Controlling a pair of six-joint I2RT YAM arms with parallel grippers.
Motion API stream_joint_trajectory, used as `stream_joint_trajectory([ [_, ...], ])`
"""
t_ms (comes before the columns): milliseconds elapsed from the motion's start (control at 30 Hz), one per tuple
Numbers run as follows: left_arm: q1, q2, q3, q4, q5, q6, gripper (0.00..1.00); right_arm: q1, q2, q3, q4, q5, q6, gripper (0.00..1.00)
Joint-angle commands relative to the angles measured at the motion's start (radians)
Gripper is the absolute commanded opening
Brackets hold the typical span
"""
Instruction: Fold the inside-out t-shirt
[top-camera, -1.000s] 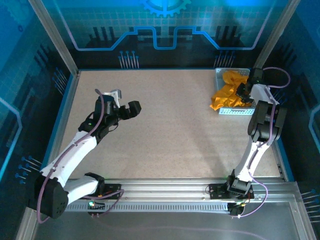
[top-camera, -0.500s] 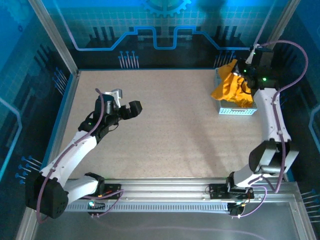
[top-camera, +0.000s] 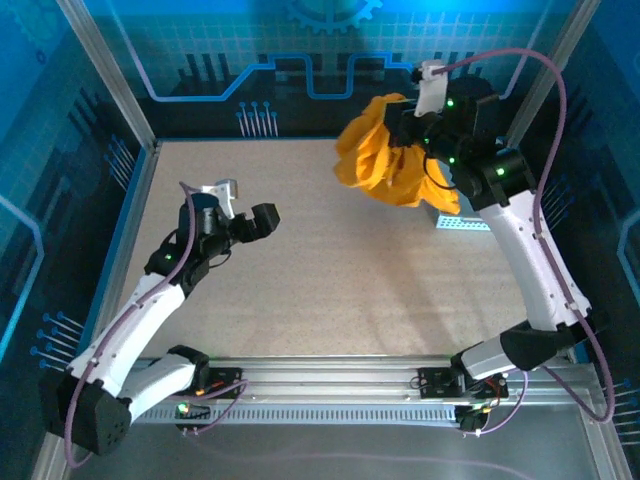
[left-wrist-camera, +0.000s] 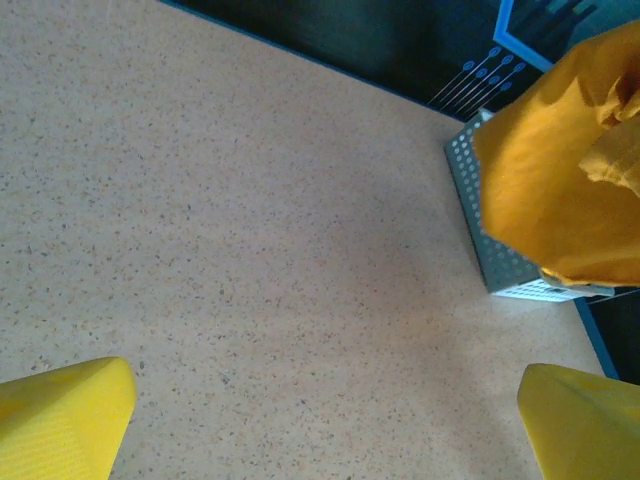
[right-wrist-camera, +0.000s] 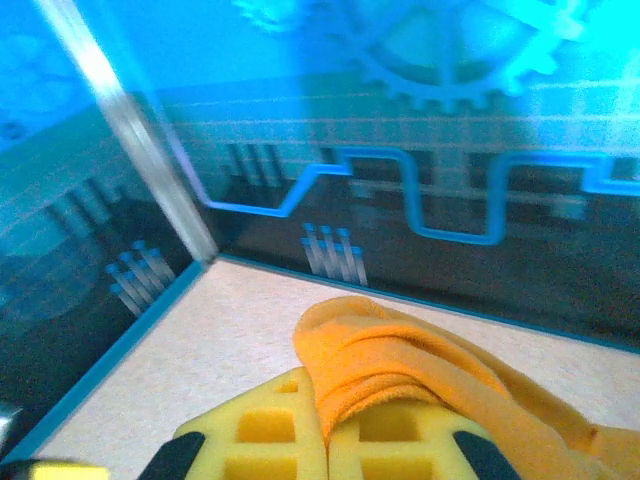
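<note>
The t-shirt hangs bunched from my right gripper alone, so I next need to bring my open left gripper over the bare middle of the tabletop and down onto a fold of the cloth.
The inside-out t-shirt is a bunched orange-yellow bundle hanging in the air above the back right of the table. My right gripper is shut on its top. In the right wrist view the yellow pads press together with a fold of the t-shirt pinched between them. My left gripper hovers open over the left middle of the table, holding nothing. Its view shows the yellow fingertips spread wide apart over bare tabletop, with the t-shirt hanging at the upper right.
A pale perforated basket stands at the table's right edge, partly behind the hanging cloth; its corner shows in the left wrist view. Blue panel walls and metal posts ring the table. The speckled tabletop lies open between the arms.
The right arm has lifted the t-shirt out of the basket and swung it up and to the left. The left arm has shifted only slightly.
</note>
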Motion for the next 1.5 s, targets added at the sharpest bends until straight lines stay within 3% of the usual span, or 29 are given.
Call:
stream_joint_trajectory([
  [0,-0.012,-0.054,0.021,-0.041,-0.01,0.036,0.99,0.089,0.016,-0.009,-0.061,0.054,-0.047,0.01],
  [200,-0.012,-0.112,-0.011,-0.098,-0.067,0.022,0.99,0.246,0.129,-0.22,0.025,0.067,-0.026,0.05],
  [467,-0.049,-0.07,-0.051,-0.224,-0.064,-0.019,0.99,0.294,0.365,-0.362,0.16,0.026,0.115,0.04],
  [633,-0.214,0.035,-0.046,-0.26,-0.111,-0.035,0.93,0.254,0.43,-0.355,0.152,0.007,0.155,0.32],
  [867,-0.442,0.182,0.025,-0.248,-0.255,-0.1,0.86,0.169,0.235,-0.515,0.195,-0.052,0.152,0.61],
  [1033,-0.564,0.388,0.153,-0.279,-0.315,-0.099,0.86,0.078,0.094,-0.685,0.232,-0.08,0.185,0.64],
  [1100,-0.602,0.48,0.235,-0.369,-0.407,-0.109,0.86,0.045,0.058,-0.745,0.251,-0.097,0.192,0.64],
  [1267,-0.613,0.673,0.37,-0.475,-0.509,-0.129,0.82,0.009,-0.003,-0.87,0.306,-0.098,0.196,0.64],
  [1400,-0.606,0.785,0.439,-0.526,-0.6,-0.154,0.72,0.0,-0.02,-0.922,0.342,-0.101,0.2,0.64],
  [1467,-0.591,0.809,0.45,-0.548,-0.639,-0.174,0.54,0.0,-0.012,-0.933,0.361,-0.118,0.196,0.63],
])
